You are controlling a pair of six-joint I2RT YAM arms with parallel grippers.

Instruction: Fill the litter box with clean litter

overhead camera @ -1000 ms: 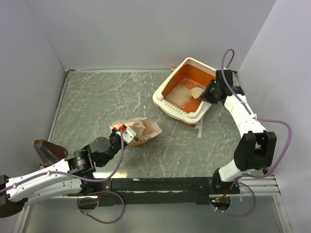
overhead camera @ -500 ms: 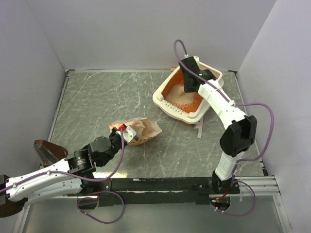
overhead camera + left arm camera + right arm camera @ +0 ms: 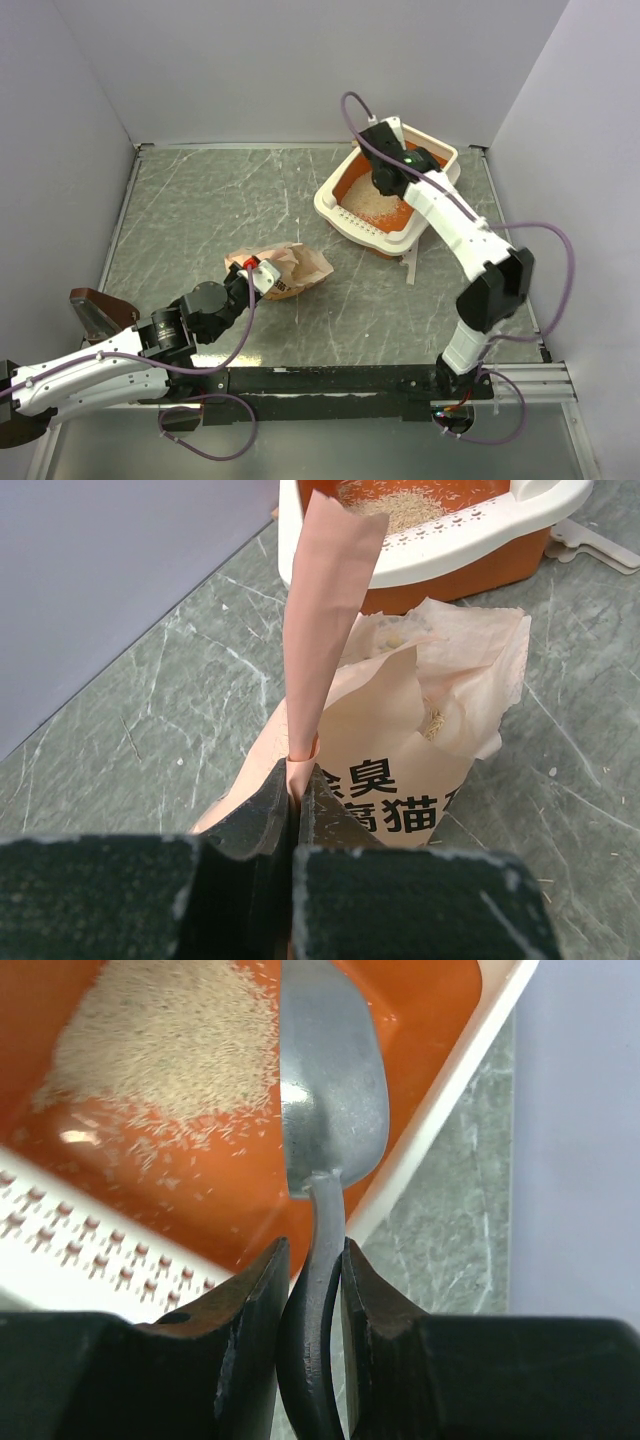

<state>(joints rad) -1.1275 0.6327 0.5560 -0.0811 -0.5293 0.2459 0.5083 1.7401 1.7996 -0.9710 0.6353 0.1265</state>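
My right gripper holds the scoop, and the scoop's bowl is empty. Next, it should move away from the box [image 3: 336, 208] and down to the bare tabletop beyond the paper bag and let go of the scoop.
The litter box [image 3: 336, 208], orange inside with a cream slotted rim, stands at the back right; it also shows in the right wrist view [image 3: 60, 1250] and the left wrist view [image 3: 470, 530]. Clean litter [image 3: 372, 200] [image 3: 170, 1045] lies heaped inside it. My right gripper [image 3: 384, 183] [image 3: 315, 1265] is shut on the handle of a grey metal scoop [image 3: 333, 1080], whose bowl is empty and hangs over the box. My left gripper [image 3: 262, 275] [image 3: 293, 790] is shut on a flap of the pink-orange paper bag [image 3: 285, 267] [image 3: 400, 760], which lies on the table in front of the box.
A white flat piece [image 3: 410, 265] lies on the table in front of the box's right corner. A brown object [image 3: 98, 312] sits at the left edge. Grey walls close in the back and both sides.
My right arm has swung from the box's right side to its back left, carrying the scoop over the box. The left arm and bag have not moved.
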